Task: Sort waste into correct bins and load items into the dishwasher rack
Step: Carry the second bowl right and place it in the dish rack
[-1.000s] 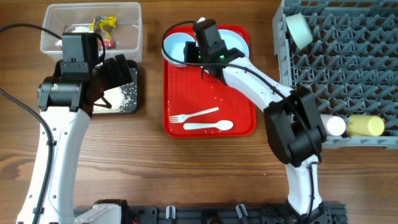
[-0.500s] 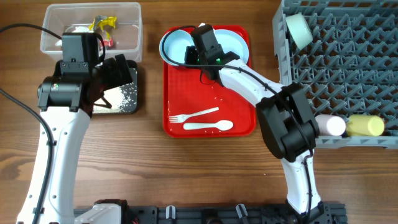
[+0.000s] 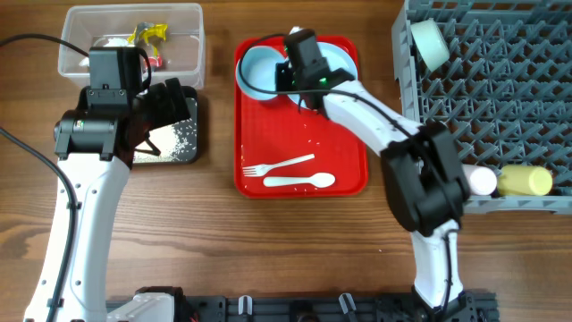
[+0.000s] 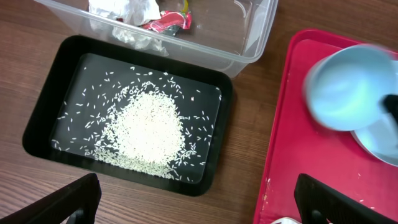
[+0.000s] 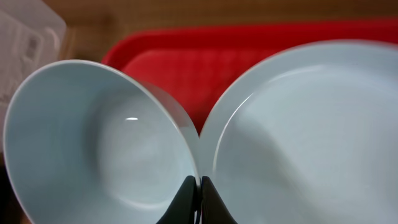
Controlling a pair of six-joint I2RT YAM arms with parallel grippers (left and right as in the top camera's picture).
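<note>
Empty pegs of the rack beside the pale bowl lie right of my right gripper in the overhead view. Next, I lift the bowl across, tilt it and release its rim there.
My right gripper is shut on the rim of a small light-blue bowl at the back of the red tray; the pinch shows in the right wrist view. The bowl tilts beside the large light-blue plate. The white fork and spoon lie at the tray's front. My left gripper is open and empty above the black tub, which holds rice grains. The clear tub holds tissue and a red wrapper.
The grey-blue dishwasher rack fills the right side. A pale bowl stands on edge in its back left corner. A whitish cup and a yellow cup lie at its front edge. The red tray sits mid-table.
My right gripper, holding the bowl, shifted a little left and then back to the right over the tray's back edge. The left arm has not moved.
</note>
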